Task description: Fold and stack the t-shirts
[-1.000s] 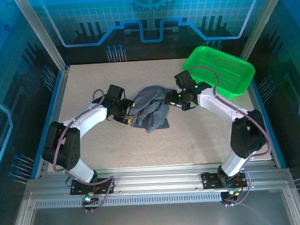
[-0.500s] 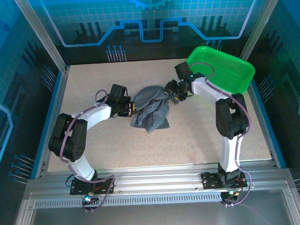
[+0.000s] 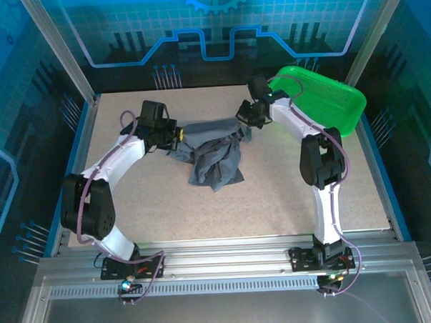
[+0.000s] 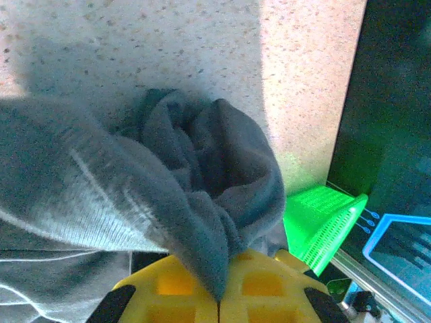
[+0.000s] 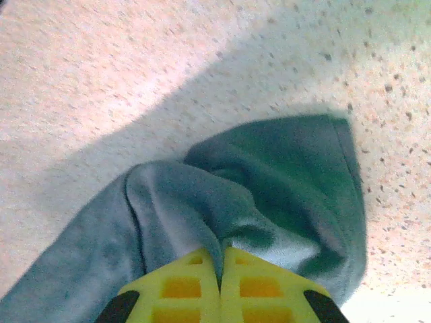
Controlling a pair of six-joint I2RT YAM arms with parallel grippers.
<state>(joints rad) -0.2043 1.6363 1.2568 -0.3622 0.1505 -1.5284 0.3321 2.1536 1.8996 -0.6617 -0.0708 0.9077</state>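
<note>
Next, I lift my left gripper outward toward the table's far edge, tilting it up, and release the t-shirt's end once the cloth is up in the air, clear of the table.
A slate-grey t-shirt (image 3: 214,154) hangs bunched between my two grippers at the back middle of the table. My left gripper (image 3: 177,137) is shut on the t-shirt's left end, and a fold of cloth (image 4: 202,235) runs down between its yellow fingers (image 4: 175,286). On the t-shirt's right end my right gripper (image 3: 240,124) is shut too, with grey cloth (image 5: 222,222) pinched between its yellow fingers (image 5: 259,286). The top edge is stretched between both grippers and the rest droops crumpled onto the table.
A bright green mesh basket (image 3: 327,106) stands at the back right, close behind the right arm, and it appears at the right in the left wrist view (image 4: 320,225). Speckled tabletop (image 3: 274,202) spreads toward the near edge. Metal rails frame the table's sides.
Both grippers have shut on the t-shirt and moved toward the back and apart. The cloth's top edge is now pulled out wider between them.
</note>
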